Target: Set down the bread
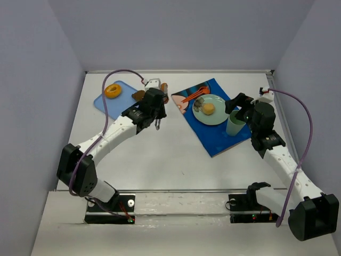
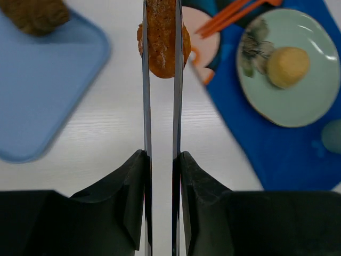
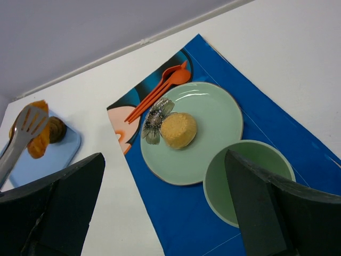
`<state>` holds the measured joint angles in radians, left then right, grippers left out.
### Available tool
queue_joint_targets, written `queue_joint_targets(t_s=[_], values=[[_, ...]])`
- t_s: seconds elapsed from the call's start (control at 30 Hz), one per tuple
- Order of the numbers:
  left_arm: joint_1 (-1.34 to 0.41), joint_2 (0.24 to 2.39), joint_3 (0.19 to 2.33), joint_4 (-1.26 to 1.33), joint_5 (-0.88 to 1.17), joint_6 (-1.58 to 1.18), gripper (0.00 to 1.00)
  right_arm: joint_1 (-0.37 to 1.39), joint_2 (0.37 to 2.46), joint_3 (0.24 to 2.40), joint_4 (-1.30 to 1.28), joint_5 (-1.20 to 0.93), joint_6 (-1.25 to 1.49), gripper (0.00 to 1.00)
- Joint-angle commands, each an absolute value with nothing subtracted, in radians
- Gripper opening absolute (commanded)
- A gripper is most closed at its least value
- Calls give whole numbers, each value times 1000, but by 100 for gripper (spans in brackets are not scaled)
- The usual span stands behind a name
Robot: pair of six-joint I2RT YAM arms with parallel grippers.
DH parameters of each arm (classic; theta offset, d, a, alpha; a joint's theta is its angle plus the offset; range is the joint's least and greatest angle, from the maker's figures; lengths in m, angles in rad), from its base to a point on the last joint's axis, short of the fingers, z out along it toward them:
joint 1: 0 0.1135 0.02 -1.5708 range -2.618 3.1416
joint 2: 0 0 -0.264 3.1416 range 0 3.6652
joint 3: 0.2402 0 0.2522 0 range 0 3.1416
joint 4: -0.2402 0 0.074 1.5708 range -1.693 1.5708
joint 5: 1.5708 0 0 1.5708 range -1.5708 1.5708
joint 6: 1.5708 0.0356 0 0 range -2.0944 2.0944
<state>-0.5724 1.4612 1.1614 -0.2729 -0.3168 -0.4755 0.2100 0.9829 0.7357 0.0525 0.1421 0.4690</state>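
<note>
My left gripper carries the tongs (image 2: 146, 106) across to the right in the top view next, then lowers them and releases the fried chicken on the plate's bare side past the muffin (image 2: 319, 68).
My left gripper (image 1: 153, 105) (image 2: 161, 157) is shut on metal tongs (image 2: 146, 106). The tongs pinch an orange-brown piece of fried chicken and hold it above the white table, between the blue tray (image 2: 37, 96) and the blue placemat (image 2: 277, 154). The held fried chicken also shows in the right wrist view (image 3: 38, 140). A green plate (image 1: 216, 116) (image 3: 213, 144) on the placemat carries a yellow muffin (image 1: 208, 109) (image 3: 178, 129). My right gripper (image 1: 235, 108) (image 3: 165, 160) is open and empty, hovering over a green cup (image 1: 233, 127) (image 3: 240, 176).
The blue tray (image 1: 104, 101) at the back left holds a donut (image 1: 112, 90) and a dark brown bun (image 1: 138, 95) (image 2: 34, 13). An orange fork and spoon (image 1: 192, 96) (image 3: 160, 90) lie on the placemat (image 1: 224, 141) beside the plate. Walls close in the table on three sides.
</note>
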Motion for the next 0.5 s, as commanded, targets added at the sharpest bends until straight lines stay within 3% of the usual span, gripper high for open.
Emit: queue_joint_targets(t_s=[0.0,0.47], values=[[-672,1535,1311,-100,-187,-342,32,210,965,750,83,158,476,99],[-861,2132,1986,-244,-104,-190,35,210,920,732,83,189,469,99]])
